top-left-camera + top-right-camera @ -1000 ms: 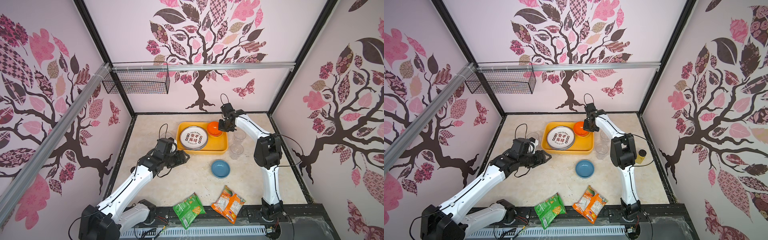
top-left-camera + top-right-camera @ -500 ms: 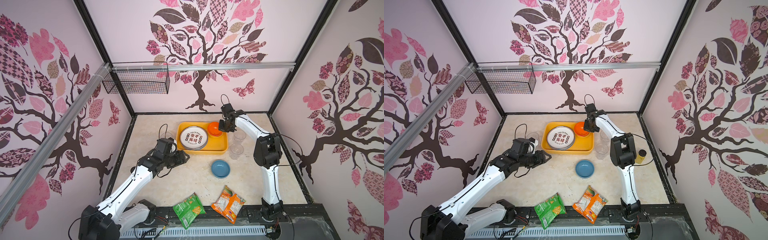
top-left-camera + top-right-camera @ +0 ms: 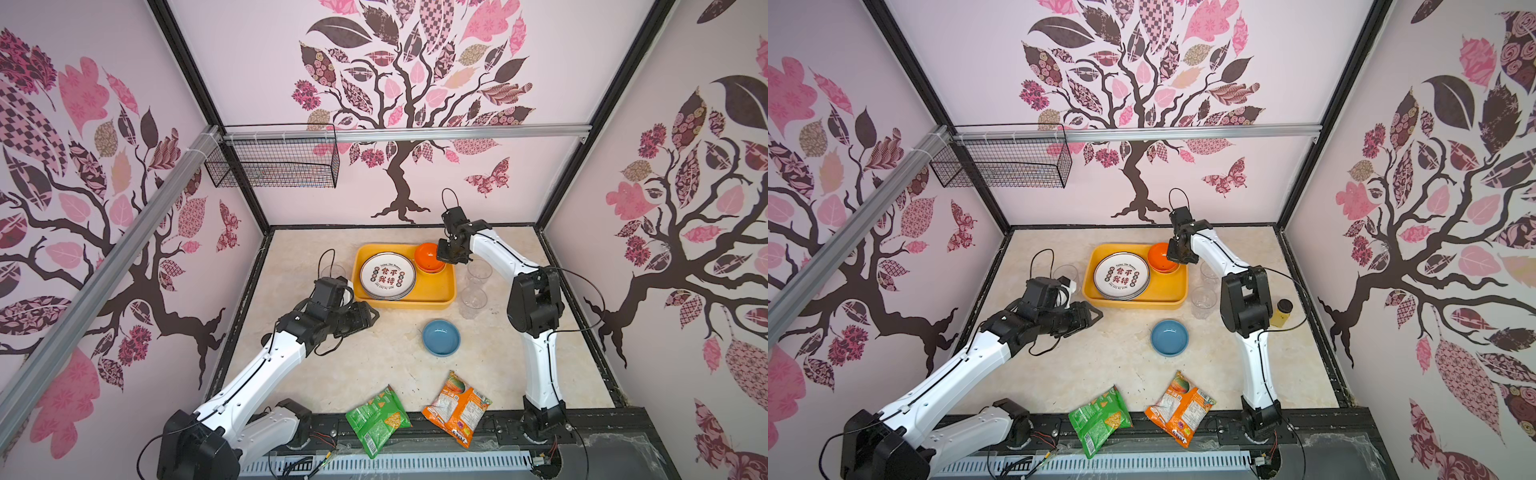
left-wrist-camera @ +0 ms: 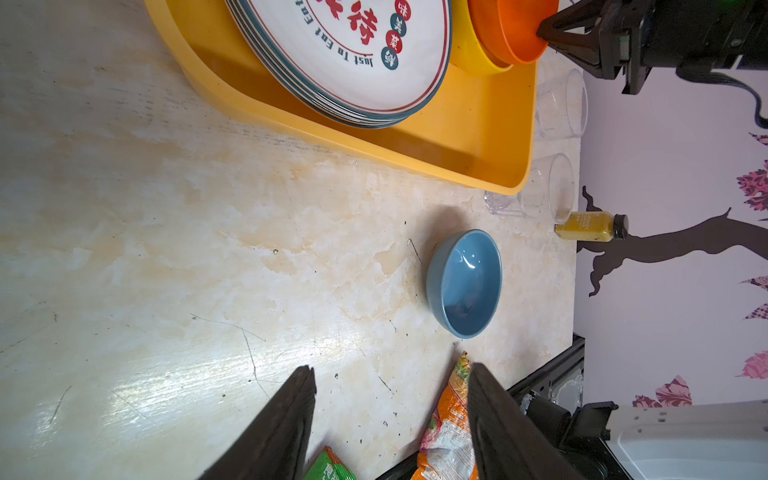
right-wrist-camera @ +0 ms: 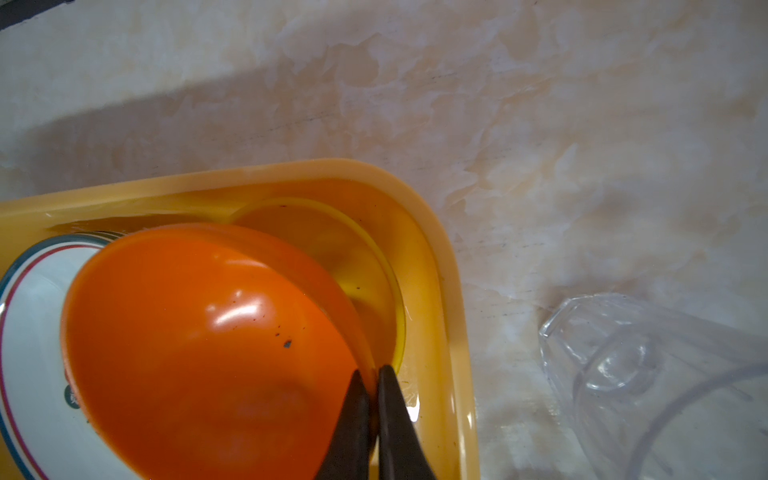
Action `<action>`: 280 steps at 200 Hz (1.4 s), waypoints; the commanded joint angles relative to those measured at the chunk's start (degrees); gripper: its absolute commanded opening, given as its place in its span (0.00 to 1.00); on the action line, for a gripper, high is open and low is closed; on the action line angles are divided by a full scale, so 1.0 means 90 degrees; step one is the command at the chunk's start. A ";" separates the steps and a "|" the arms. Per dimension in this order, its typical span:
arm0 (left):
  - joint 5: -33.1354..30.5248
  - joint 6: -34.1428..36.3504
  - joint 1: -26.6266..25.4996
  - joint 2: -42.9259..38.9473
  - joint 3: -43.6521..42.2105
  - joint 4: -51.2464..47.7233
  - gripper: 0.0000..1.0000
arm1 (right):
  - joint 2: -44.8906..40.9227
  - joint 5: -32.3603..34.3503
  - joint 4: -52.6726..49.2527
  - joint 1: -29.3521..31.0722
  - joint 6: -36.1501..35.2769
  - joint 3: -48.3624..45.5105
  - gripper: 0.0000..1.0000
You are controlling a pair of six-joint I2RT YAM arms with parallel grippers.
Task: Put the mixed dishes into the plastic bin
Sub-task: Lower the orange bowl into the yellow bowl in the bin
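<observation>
My right gripper holds the orange bowl's rim, tilted above the yellow bowl (image 3: 432, 271) (image 5: 332, 232), so next I will move down to nest it in there and release the rim.
The yellow-orange plastic bin (image 3: 436, 302) stands at the back middle of the table in both top views. It holds a stack of white plates (image 3: 387, 276) and a yellow bowl (image 5: 332, 232). My right gripper (image 5: 372, 374) is shut on the rim of an orange bowl (image 3: 428, 254), which hangs tilted over the yellow bowl. A blue bowl (image 3: 441, 337) sits on the table in front of the bin. Two clear cups (image 3: 478, 272) (image 3: 473, 301) stand right of the bin, and a third cup (image 3: 332, 272) left of it. My left gripper (image 4: 390, 370) is open and empty, at the bin's front left corner.
A green snack bag (image 3: 377, 419) and an orange snack bag (image 3: 456, 407) lie at the table's front edge. A small yellow bottle (image 3: 1282, 313) stands to the right of my right arm. A black wire basket (image 3: 274, 162) hangs on the back left rail.
</observation>
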 commanded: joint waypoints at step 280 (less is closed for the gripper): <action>0.0196 -0.0085 0.0024 -0.0214 -0.0295 0.0236 0.62 | -0.0871 0.0007 0.0250 -0.0090 0.0166 -0.0777 0.36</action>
